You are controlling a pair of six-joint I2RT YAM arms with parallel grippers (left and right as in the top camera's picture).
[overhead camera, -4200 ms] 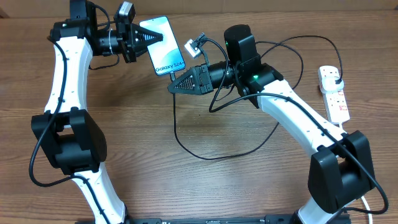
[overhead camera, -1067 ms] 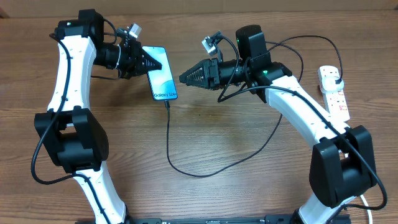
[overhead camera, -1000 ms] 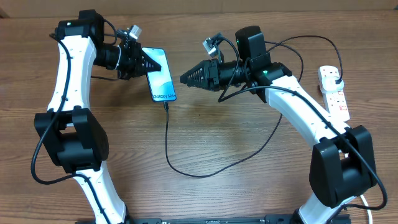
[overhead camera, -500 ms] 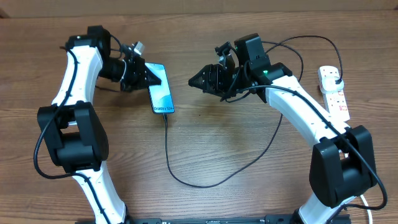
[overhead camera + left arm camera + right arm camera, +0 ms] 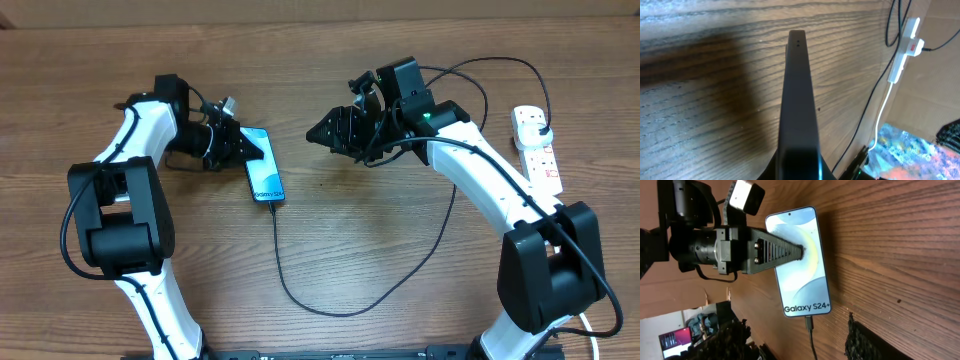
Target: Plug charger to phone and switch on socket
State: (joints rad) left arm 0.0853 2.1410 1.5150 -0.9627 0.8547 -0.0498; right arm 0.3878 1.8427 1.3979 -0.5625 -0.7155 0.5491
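The charger's tip is already in the port, so my left gripper should next lower and set the phone (image 5: 266, 177) on the tabletop just below it to release.
The phone (image 5: 266, 177) shows its light blue screen, low over the table. My left gripper (image 5: 256, 150) is shut on its upper end; whether the phone rests on the wood is unclear. In the left wrist view the phone (image 5: 799, 95) is seen edge-on between my jaws. The charger's tip (image 5: 809, 322) sits in the phone's (image 5: 807, 287) bottom port. Its black cable (image 5: 279, 262) loops down over the table and back up to the right. My right gripper (image 5: 316, 133) hangs open and empty, to the right of the phone. The white socket (image 5: 538, 152) lies at the far right.
The socket's thick white cord (image 5: 879, 125) runs off the table's front edge, at the right. A cardboard wall (image 5: 320, 8) closes the back edge. Black cable loops (image 5: 470, 85) trail between my right arm and the socket.
My left gripper has carried the phone down and toward the front, close to the table. The right gripper has opened wider and rolled, drawing away from the plugged-in tip.
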